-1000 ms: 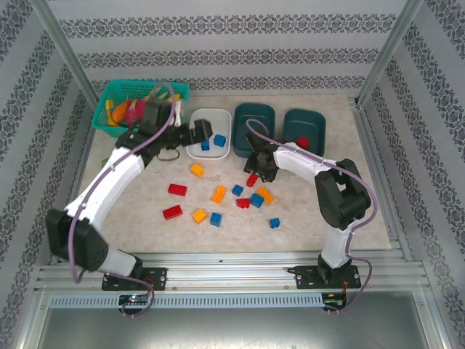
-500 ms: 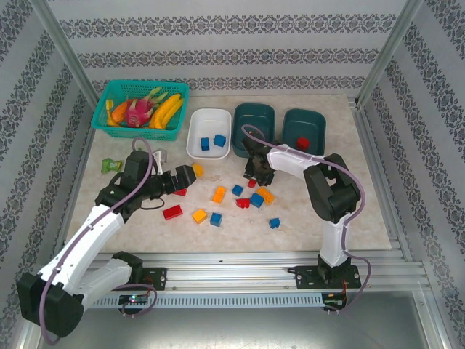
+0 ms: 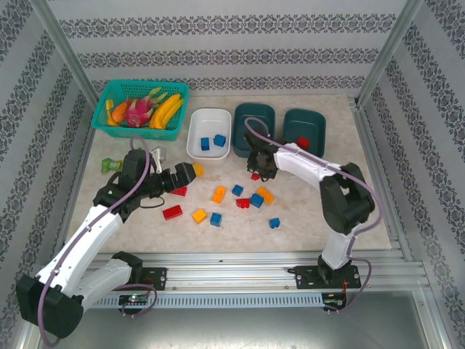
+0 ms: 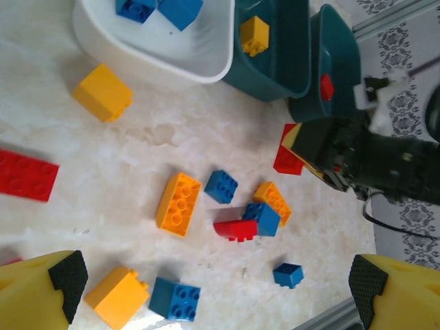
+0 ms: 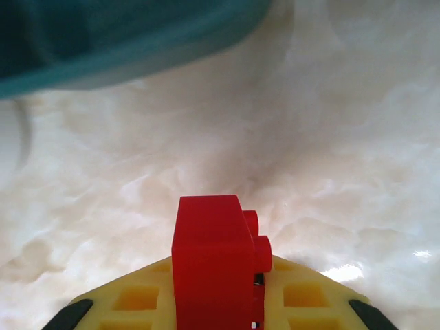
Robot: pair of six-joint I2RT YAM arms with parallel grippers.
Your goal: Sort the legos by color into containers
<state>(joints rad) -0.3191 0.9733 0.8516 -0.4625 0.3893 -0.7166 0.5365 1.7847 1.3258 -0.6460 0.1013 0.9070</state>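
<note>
My right gripper is to move outward over the teal tub holding a red brick (image 3: pixel 299 131), which stands next to the middle tub (image 3: pixel 254 109), and release the matching brick there.
Several red, blue and orange legos lie loose mid-table, among them an orange brick (image 3: pixel 219 194), a blue one (image 3: pixel 256 200) and a red one (image 3: pixel 172 212). My left gripper (image 3: pixel 185 174) (image 4: pixel 213 292) hangs open above them, nothing between its fingers. My right gripper (image 3: pixel 258 163) (image 5: pixel 216 309) is shut on a red brick (image 5: pixel 213 261) (image 4: pixel 285 159), just in front of the middle teal tub (image 3: pixel 254 109). That tub holds an orange brick (image 4: pixel 254 34). The white tub (image 3: pixel 195 127) holds two blue bricks (image 3: pixel 219 139). The right teal tub (image 3: pixel 317 123) holds a red brick (image 3: pixel 303 142).
A turquoise mesh basket (image 3: pixel 102 116) of toy fruit stands at the back left. A green crumpled wrapper (image 3: pixel 110 165) lies left of my left arm. Metal frame rails border the table at the front and sides.
My left arm has pulled back from the white tub to hover over the loose bricks. My right gripper, holding the red brick, has shifted slightly towards the teal tubs.
</note>
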